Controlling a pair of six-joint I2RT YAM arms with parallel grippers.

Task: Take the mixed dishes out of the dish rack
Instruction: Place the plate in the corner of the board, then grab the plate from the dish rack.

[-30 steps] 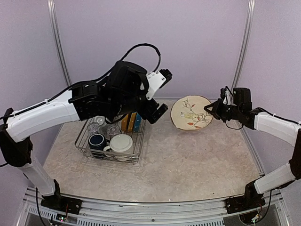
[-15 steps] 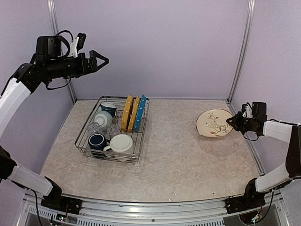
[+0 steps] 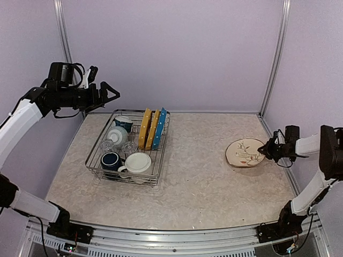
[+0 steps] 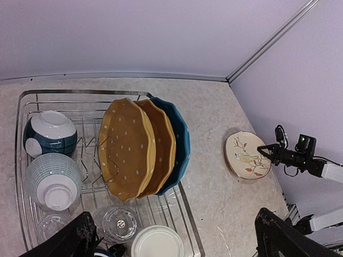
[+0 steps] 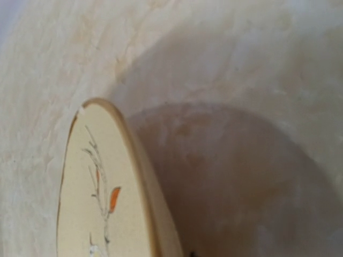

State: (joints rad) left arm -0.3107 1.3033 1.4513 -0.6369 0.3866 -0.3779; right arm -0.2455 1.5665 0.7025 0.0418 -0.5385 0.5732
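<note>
Next, my left gripper goes down and toward the right in the top view onto the upper rim of the yellow-orange plate [image 3: 147,111] facing the bowls, as that rim stands free.
The dish rack [image 3: 95,167] stands left of centre and holds two yellow-orange dotted plates [image 4: 126,147] and a blue plate [image 4: 181,140] upright in its slots. It also holds a dark blue bowl [image 4: 51,131], a pale patterned bowl [image 4: 53,179], clear glasses [image 4: 118,222], a navy mug [image 3: 111,159] and a cream mug [image 3: 139,162]. My left gripper [image 3: 110,92] hangs open high above the rack's far left corner. My right gripper [image 3: 266,149] is shut on the right rim of a cream bird-pattern plate [image 3: 244,152], low over the table at the right.
The back wall and two upright frame posts [image 3: 273,59] close off the far side. The table's right edge [image 3: 286,171] lies close to the held plate. In the right wrist view the plate [image 5: 91,203] casts a shadow on the marbled tabletop [image 5: 241,80].
My left arm swung from over the rack up to the far left, then sank a little. My right gripper carried the cream plate rightwards and down toward the table.
</note>
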